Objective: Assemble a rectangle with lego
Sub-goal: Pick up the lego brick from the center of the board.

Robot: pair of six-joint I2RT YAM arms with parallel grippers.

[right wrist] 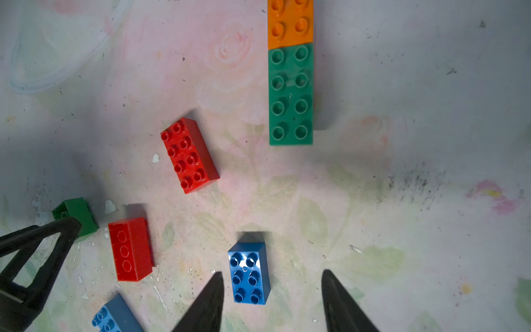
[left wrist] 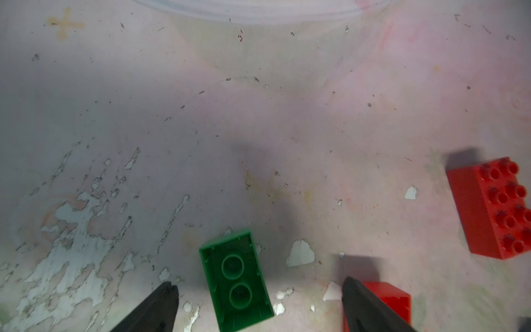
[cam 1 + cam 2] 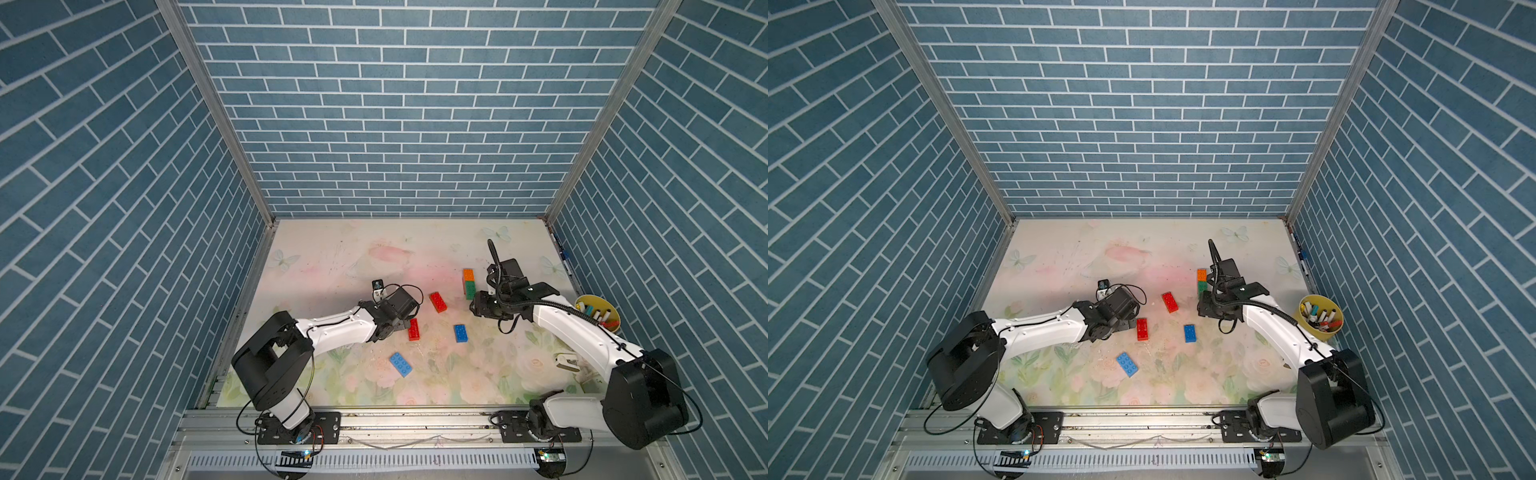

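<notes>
I will next lower my open left gripper and close its fingers on the long sides of the small green lego brick, which lies below, between those fingers.
My left gripper (image 2: 258, 286) is open low over the mat, astride a small green lego brick (image 2: 235, 281) that lies studs down and touches neither finger. A red brick with its studs down lies just outside one finger. In both top views the green brick is hidden under this gripper (image 3: 400, 323). My right gripper (image 1: 273, 273) is open above a dark blue brick (image 1: 249, 273) and is not touching it. An orange brick (image 1: 290, 23) and a long green brick (image 1: 290, 95) are joined end to end. A studs-up red brick (image 3: 437, 301) and a light blue brick (image 3: 401, 364) lie loose.
A yellow cup of markers (image 3: 598, 318) stands at the mat's right edge, beside the right arm. A small white object (image 3: 567, 360) lies near that arm's base. Blue brick-pattern walls enclose the mat on three sides.
</notes>
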